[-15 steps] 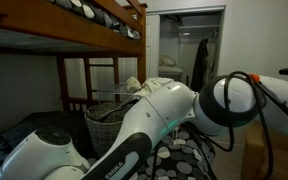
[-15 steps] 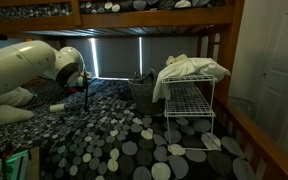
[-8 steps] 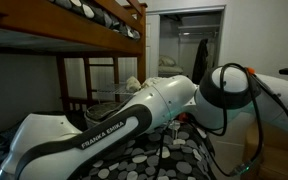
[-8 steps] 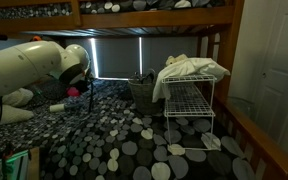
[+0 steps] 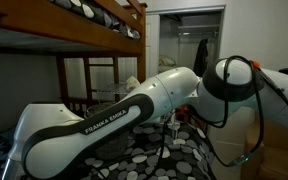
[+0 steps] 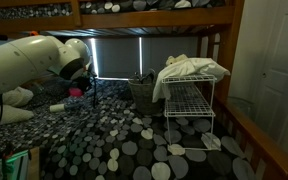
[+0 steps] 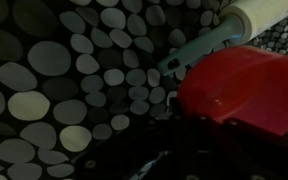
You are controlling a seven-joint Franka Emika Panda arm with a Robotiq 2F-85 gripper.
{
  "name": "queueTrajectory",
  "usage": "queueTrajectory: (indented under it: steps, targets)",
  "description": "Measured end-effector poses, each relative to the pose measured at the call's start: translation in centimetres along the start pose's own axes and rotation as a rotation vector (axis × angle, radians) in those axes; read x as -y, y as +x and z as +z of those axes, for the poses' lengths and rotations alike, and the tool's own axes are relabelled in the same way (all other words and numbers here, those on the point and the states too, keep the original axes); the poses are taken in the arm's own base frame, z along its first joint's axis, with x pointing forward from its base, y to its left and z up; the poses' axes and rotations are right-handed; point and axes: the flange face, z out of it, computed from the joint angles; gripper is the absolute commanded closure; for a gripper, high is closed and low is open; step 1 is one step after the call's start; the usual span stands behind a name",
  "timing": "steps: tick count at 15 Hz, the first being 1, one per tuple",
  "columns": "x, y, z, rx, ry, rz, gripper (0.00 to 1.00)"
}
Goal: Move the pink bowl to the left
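Observation:
The pink bowl is still above the bed, so my gripper should next lower it onto the spotted bedspread near the white lint roller and let go of it.
The pink bowl (image 7: pixel 249 85) fills the right of the wrist view, close to the camera, above the dark spotted bedspread. My gripper (image 7: pixel 199 120) shows as dark fingers at the bottom, closed against the bowl's near rim. In an exterior view the bowl (image 6: pixel 75 92) is a small pink patch at the gripper (image 6: pixel 83 87), at the left just over the bed. In the exterior view filled by my arm (image 5: pixel 164 95), both bowl and gripper are hidden.
A grey woven basket (image 6: pixel 142 92) stands on the bed beside a white wire rack (image 6: pixel 189 105) draped with cloth. A grey-handled tool (image 7: pixel 219 40) lies on the bedspread behind the bowl. Bunk-bed rails run overhead.
My arm has shifted, its elbow rising a little in the close exterior view. The pink bowl has come into sight at the gripper, where it was hidden one second ago.

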Motion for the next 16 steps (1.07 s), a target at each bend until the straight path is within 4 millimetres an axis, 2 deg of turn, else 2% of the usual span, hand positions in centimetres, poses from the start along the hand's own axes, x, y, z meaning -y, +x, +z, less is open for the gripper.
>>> queueTrajectory:
  steps: [3,6,9,10,11,12,16]
  targets:
    - [0.0,0.4,2.3,0.021,-0.023,-0.089,0.99]
    - [2.1,0.8,5.3,0.007,-0.075,-0.189,0.99]
    - [3.2,1.6,7.0,-0.035,-0.125,-0.261,0.99]
    - [3.4,1.9,7.3,-0.05,-0.135,-0.277,0.71]
    - [3.6,2.2,7.6,-0.066,-0.142,-0.293,0.7]
    - [3.6,2.4,7.8,-0.081,-0.141,-0.305,0.65]
    - [3.5,2.9,8.7,-0.128,-0.11,-0.34,0.34]
